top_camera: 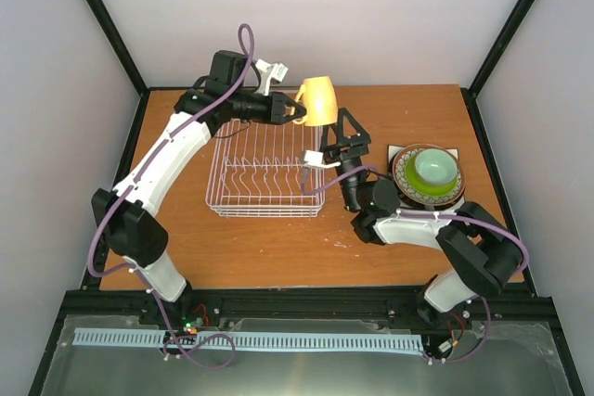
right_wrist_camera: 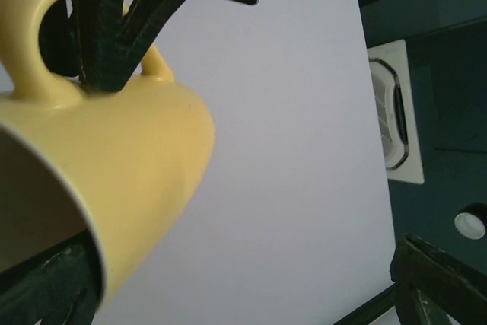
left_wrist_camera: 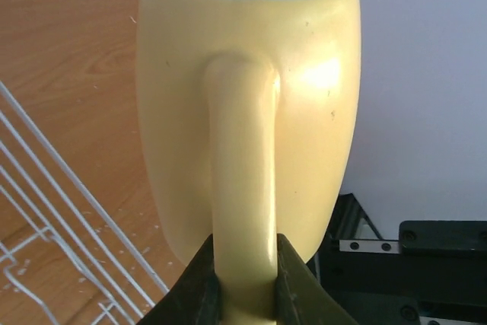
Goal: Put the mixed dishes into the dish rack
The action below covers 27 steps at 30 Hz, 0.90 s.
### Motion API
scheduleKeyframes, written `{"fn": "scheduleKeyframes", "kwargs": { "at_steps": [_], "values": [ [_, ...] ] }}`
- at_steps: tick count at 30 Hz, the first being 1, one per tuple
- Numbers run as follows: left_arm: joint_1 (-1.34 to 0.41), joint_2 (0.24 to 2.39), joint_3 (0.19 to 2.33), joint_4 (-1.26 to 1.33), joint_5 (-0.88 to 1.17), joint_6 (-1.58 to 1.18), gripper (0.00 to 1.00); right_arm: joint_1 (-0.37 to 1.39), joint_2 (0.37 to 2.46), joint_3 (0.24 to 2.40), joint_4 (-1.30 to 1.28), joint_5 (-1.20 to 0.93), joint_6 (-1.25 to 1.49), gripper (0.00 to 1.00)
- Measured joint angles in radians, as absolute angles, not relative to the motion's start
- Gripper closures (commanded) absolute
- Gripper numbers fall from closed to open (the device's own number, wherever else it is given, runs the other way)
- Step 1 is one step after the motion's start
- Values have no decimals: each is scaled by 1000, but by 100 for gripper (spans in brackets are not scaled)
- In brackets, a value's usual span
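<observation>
Next, my left gripper carries the mug [top_camera: 318, 101] toward the left in the top view, lowers it there and releases it, as the rack's far half [top_camera: 276, 128] is empty.
My left gripper [top_camera: 295, 113] is shut on the handle of the yellow-tan mug [top_camera: 318, 101] and holds it on its side in the air above the far right corner of the white wire dish rack [top_camera: 264, 173]. In the left wrist view both fingers [left_wrist_camera: 199, 279] clamp the mug's handle [left_wrist_camera: 243, 188]. My right gripper [top_camera: 348, 132] is open and empty, pointing up just right of the mug; in its wrist view the mug [right_wrist_camera: 114, 157] hangs close by its left finger [right_wrist_camera: 46, 279]. The pale grey-green bowl [top_camera: 436, 167] sits on the lime-green plate [top_camera: 416, 185], stacked on the patterned-rim plate [top_camera: 401, 173].
A white plate's corners [top_camera: 395, 149] show under the stack at the right of the table. The rack's wires [left_wrist_camera: 46, 211] lie below and left of the mug. The rack holds no dishes. Grey walls enclose the table.
</observation>
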<state>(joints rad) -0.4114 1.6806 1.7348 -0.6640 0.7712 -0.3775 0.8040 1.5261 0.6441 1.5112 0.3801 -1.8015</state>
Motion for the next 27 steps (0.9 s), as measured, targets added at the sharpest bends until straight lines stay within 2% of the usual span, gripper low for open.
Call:
{"fn": "scheduleKeyframes", "kwargs": {
  "at_steps": [4, 11, 14, 27],
  "values": [
    [-419, 1643, 1690, -619, 646, -308, 100, 812, 1475, 577, 1509, 468, -1714, 0],
    [-358, 1502, 1286, -327, 289, -141, 99, 807, 1304, 469, 1522, 638, -1480, 0],
    [-348, 1501, 1171, -213, 208, -81, 100, 803, 1285, 455, 1523, 667, -1398, 0],
    [-342, 1699, 1098, 170, 113, 67, 99, 776, 1342, 455, 1523, 677, -1269, 0]
  ]
}}
